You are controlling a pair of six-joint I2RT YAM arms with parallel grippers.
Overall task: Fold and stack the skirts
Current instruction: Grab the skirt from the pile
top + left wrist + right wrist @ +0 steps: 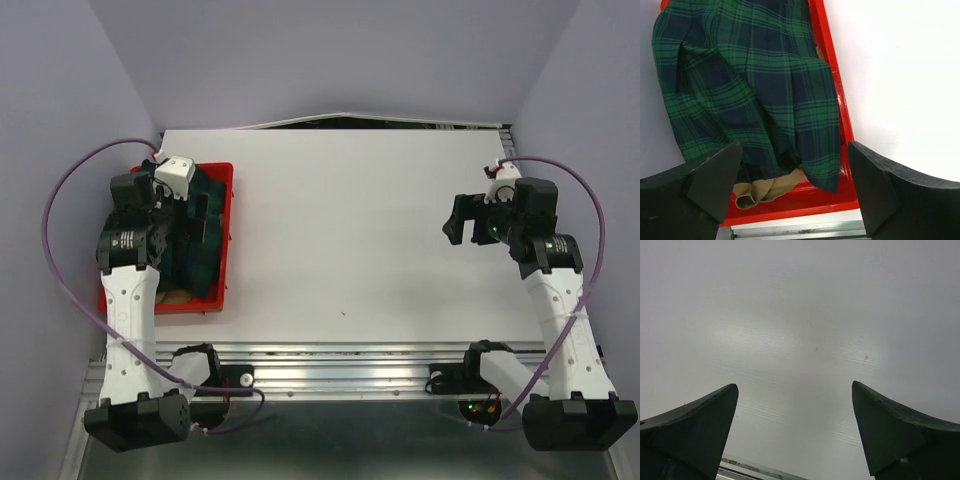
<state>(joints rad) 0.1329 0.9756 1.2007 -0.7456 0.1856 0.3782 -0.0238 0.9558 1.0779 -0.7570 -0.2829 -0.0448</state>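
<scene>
The plaid skirt's far end lies outward of my left gripper and below it, inside the tray, so my left gripper should move outward and lower onto it.
A green and navy plaid skirt lies crumpled in a red tray at the table's left; it shows in the top view too. A tan skirt peeks out from under it at the tray's near end. My left gripper is open and hovers above the plaid skirt, its jaws either side of the skirt's near corner; in the top view it sits over the tray. My right gripper is open and empty above bare white table, as its wrist view shows.
The red tray stands on the left edge of the white table. A metal rail runs along the near edge. Purple walls close in the left, right and back.
</scene>
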